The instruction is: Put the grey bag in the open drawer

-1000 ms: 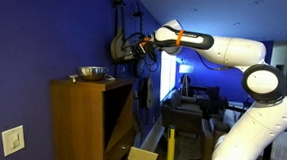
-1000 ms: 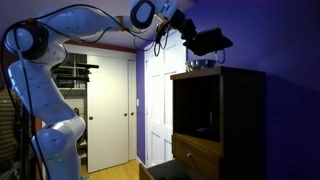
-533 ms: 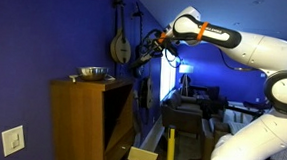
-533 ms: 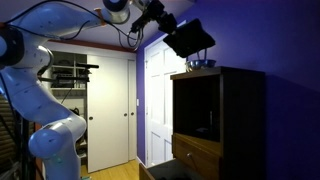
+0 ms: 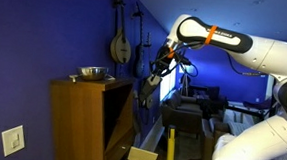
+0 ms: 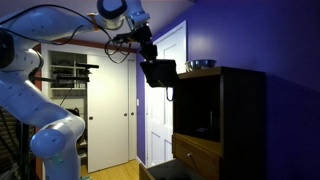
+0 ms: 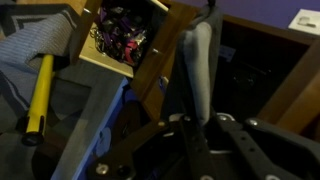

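My gripper should go down past the cabinet's dark section until the grey bag (image 5: 146,89) hangs into the open drawer and then let go, because the drawer is far below.
My gripper (image 5: 154,75) is shut on the grey bag (image 5: 146,89), which hangs below it in the air beside the cabinet's top edge. In an exterior view the gripper (image 6: 148,52) holds the bag (image 6: 160,72) as a dark lump just off the cabinet's upper corner. In the wrist view the bag (image 7: 200,62) hangs as a long grey strip from the gripper (image 7: 197,126). The open drawer (image 7: 96,66) lies far below, light tan, with a tangle of small items inside. It shows at the cabinet's foot in both exterior views (image 5: 137,156) (image 6: 196,153).
The tall brown cabinet (image 5: 79,121) (image 6: 245,110) has a shiny metal bowl (image 5: 91,74) (image 6: 201,65) on top and a large dark compartment (image 6: 196,108). A yellow bar (image 7: 38,96) stands on the floor near the drawer. A white door (image 6: 160,120) stands beside the cabinet.
The arm has swung away from the cabinet top and moved down, carrying the bag out past the cabinet's edge. The bowl has stayed on top.
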{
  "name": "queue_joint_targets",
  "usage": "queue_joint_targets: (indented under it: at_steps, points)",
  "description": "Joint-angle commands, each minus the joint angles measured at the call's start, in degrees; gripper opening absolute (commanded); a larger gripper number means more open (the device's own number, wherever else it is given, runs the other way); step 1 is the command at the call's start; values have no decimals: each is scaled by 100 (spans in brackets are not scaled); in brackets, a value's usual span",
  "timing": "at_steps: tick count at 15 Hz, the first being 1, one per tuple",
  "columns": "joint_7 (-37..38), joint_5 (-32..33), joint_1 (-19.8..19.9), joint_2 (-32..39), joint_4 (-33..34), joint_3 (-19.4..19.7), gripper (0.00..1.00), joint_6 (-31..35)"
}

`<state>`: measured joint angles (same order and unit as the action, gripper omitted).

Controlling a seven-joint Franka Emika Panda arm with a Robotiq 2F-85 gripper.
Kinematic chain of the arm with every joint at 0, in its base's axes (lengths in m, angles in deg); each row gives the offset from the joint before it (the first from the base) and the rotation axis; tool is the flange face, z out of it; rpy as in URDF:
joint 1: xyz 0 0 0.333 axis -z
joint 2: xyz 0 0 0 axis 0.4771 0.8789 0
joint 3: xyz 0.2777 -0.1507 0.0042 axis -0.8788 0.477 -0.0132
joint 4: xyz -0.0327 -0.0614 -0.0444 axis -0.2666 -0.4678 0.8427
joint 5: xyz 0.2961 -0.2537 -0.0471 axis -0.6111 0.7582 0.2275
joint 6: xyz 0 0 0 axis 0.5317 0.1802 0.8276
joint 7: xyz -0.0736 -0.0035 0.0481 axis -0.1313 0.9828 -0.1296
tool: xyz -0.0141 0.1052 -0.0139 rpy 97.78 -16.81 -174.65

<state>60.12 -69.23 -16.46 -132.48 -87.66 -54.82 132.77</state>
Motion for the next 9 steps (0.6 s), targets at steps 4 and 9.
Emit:
queue_joint_targets:
  at_steps: [4,9]
  points:
    - [-830,111,-61,1565,-548,41,3,-151]
    - [-744,58,-24,2079,-785,121,13,13]
